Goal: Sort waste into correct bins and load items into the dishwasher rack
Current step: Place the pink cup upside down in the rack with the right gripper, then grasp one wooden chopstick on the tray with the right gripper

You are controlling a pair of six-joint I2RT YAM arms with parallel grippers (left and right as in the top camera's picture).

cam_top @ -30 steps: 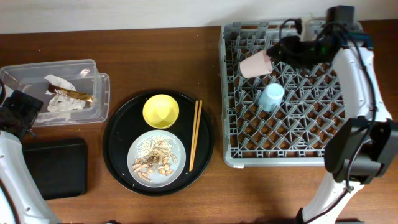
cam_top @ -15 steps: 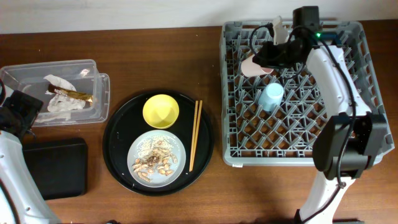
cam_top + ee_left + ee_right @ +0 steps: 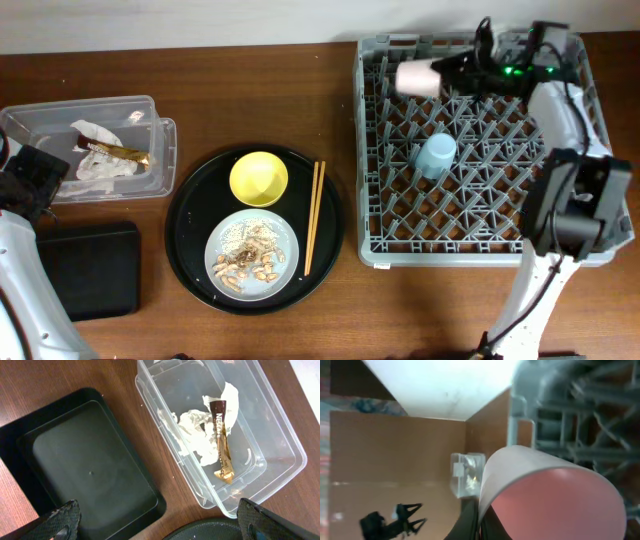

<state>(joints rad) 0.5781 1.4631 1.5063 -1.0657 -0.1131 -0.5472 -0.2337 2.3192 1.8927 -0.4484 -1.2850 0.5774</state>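
The small pink cup [image 3: 416, 78] needs to go down in my right gripper onto the rack's wires just beyond the light-blue cup [image 3: 436, 155], because that spot is still empty.
My right gripper [image 3: 441, 72] is shut on the rim of the small pink cup [image 3: 416, 78], which it holds on its side above the far left part of the grey dishwasher rack [image 3: 362, 150]. The right wrist view shows the cup's wall [image 3: 555, 495] pinched between the jaws [image 3: 479, 526]. A light-blue cup [image 3: 436, 155] stands in the rack. The yellow bowl [image 3: 259, 178], chopsticks [image 3: 314, 217] and plate [image 3: 283, 240] with food scraps [image 3: 247, 262] lie on the round black tray. My left gripper [image 3: 160, 522] hangs open over the wood between the bins.
The clear box [image 3: 280, 445] holds white tissue [image 3: 197, 430] and a brown wrapper [image 3: 221, 440]. The flat black tray [image 3: 85, 470] lies beside it. The round black tray [image 3: 190, 230] sits between the bins and the rack.
The right arm has carried the pink cup from the rack's left side toward its far edge and kept it on its side. The left arm has not moved.
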